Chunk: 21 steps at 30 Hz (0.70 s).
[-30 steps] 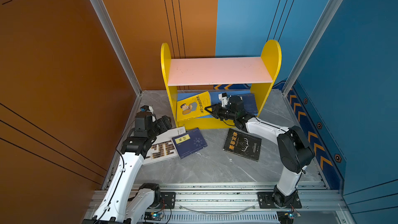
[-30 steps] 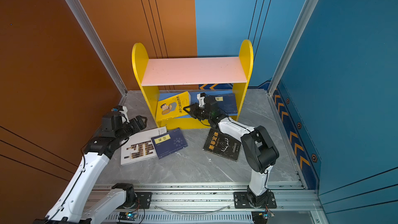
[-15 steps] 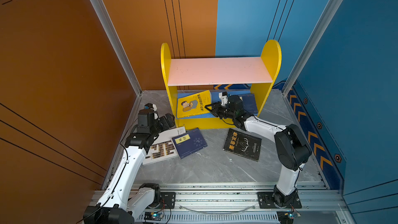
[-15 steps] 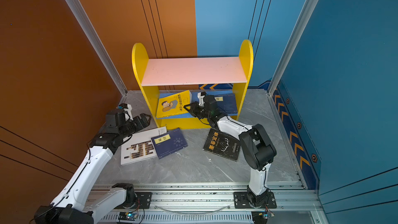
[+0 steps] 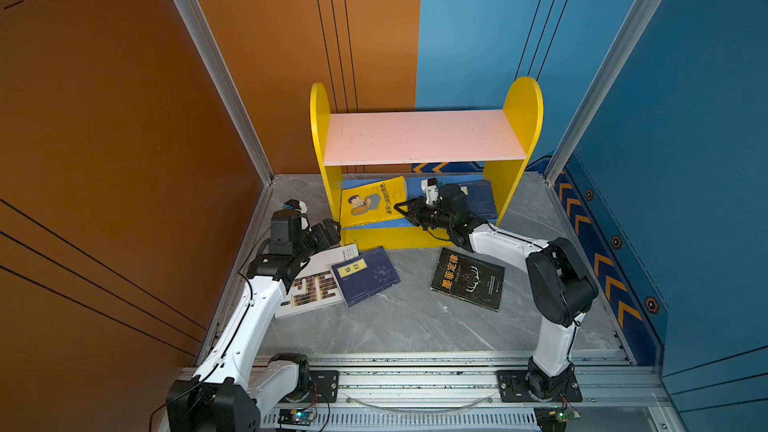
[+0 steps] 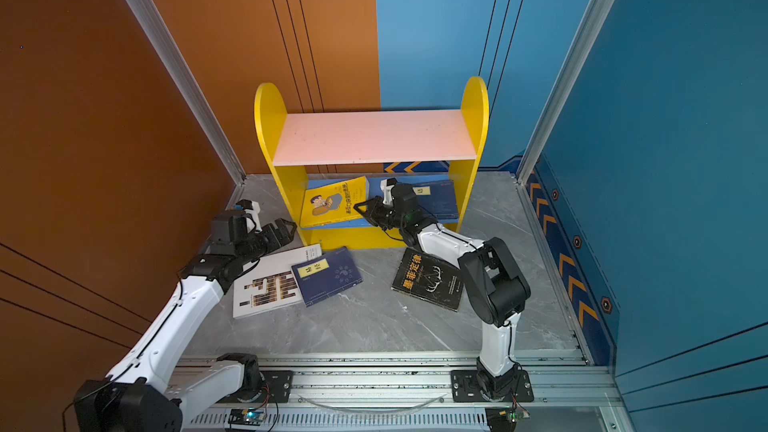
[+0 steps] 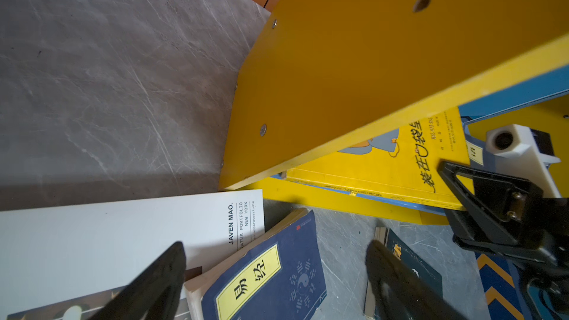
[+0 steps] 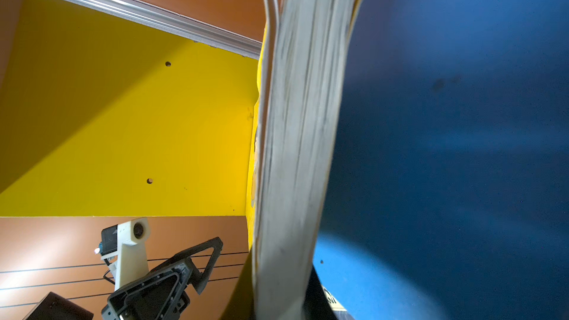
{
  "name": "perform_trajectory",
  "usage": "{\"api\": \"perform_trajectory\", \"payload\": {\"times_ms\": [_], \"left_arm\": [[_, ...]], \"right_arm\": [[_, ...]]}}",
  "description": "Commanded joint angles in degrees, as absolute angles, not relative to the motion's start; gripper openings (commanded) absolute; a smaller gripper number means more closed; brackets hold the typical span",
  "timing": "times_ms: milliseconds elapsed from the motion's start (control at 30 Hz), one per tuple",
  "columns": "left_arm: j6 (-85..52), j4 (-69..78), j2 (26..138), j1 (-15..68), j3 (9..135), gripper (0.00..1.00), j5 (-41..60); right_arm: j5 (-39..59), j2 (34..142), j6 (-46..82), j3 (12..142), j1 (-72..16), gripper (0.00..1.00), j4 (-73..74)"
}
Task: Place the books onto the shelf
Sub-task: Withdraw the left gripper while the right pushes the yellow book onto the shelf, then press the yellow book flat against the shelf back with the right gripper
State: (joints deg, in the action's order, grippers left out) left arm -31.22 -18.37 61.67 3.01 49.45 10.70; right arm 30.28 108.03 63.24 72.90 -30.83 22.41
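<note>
The blue lower board lies just below the right gripper, so the robot should lower the raised page edge of the tilted yellow book onto that board and let go.
The shelf (image 5: 424,139) stands at the back wall, seen in both top views. On its blue lower board (image 8: 462,118) a yellow book (image 5: 370,201) (image 6: 332,201) sits tilted, and my right gripper (image 5: 401,207) (image 8: 283,297) is shut on its page edge (image 8: 301,149). Navy books (image 5: 478,199) lie at the board's right end. On the floor lie a white book (image 5: 316,288), a navy book (image 5: 365,276) (image 7: 264,278) overlapping it, and a black book (image 5: 467,278). My left gripper (image 5: 330,228) (image 7: 277,253) hangs open above the white and navy books, beside the shelf's left panel (image 7: 369,56), holding nothing.
The orange wall (image 5: 166,139) stands close on the left arm's side and the blue wall (image 5: 685,201) on the right. An aluminium rail (image 5: 415,371) runs along the front. Bare grey floor (image 5: 415,322) lies between the floor books and the rail.
My left gripper has moved toward the shelf's left panel and stayed about as open as before. The right gripper keeps its hold on the yellow book, which has barely shifted.
</note>
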Motion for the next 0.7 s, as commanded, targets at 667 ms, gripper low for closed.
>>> {"api": "perform_trajectory", "payload": {"times_ms": [667], "left_arm": [[-38.70,-4.41,71.87,6.74,47.49,0.93,6.64]], "right_arm": [[23.38,109.41,63.68,68.45,-32.94,0.08,29.52]]}}
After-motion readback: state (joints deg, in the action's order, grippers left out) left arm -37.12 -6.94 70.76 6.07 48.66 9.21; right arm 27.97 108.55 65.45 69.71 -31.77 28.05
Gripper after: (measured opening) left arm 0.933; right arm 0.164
